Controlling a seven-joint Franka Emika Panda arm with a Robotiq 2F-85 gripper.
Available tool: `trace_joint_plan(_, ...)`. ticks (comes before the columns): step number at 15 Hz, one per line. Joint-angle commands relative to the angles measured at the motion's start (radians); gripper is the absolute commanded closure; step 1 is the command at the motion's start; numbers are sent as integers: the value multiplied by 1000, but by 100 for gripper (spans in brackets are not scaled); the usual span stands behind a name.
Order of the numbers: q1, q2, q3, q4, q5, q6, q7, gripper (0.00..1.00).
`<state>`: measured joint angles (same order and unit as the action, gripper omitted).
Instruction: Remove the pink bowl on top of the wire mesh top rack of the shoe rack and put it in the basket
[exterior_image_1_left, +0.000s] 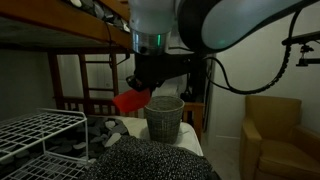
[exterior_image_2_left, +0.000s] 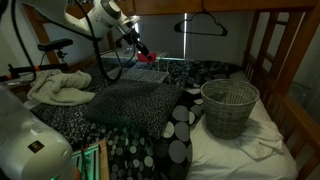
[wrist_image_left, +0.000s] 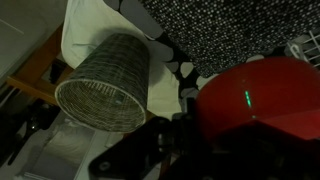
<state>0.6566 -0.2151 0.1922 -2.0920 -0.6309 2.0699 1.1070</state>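
Note:
The bowl (exterior_image_2_left: 146, 56) is hanging away from the basket. My gripper should swing to the left in the wrist view next, over the basket's open top (exterior_image_2_left: 230, 93), to let the bowl go.
The pink bowl (exterior_image_1_left: 128, 101) looks red here and hangs in my gripper (exterior_image_1_left: 145, 84), which is shut on its rim. In an exterior view the bowl is up in the air, just beside the woven wicker basket (exterior_image_1_left: 163, 118). In the other exterior view the bowl (exterior_image_2_left: 146, 56) is held up in line with the white wire mesh rack (exterior_image_2_left: 140, 73), to the left of the basket (exterior_image_2_left: 230, 108). In the wrist view the bowl (wrist_image_left: 262, 95) fills the right side, my gripper (wrist_image_left: 185, 128) is a dark shape on its edge, and the basket (wrist_image_left: 105, 85) lies to the left, its opening showing.
The wire rack (exterior_image_1_left: 38, 133) stands at the lower left. A spotted black-and-white cushion (exterior_image_2_left: 148, 107) and a dark patterned blanket (exterior_image_2_left: 125, 100) lie on the bed. A white cloth (exterior_image_2_left: 58, 88) lies on the far side. A brown armchair (exterior_image_1_left: 272, 130) stands nearby, beside the wooden bunk bed.

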Motion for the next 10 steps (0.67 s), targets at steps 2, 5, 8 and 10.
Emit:
trace_joint_plan(2,-179,-273,12,-303,99,268,-104,98)
trace_joint_plan(5,-292,-375,-40,-405,220,405,-286,98)
trace_joint_plan(8,-399,-341,26,-364,295,367,-342,93)
trace_joint_plan(10,-422,-364,10,-382,317,367,-374,93)
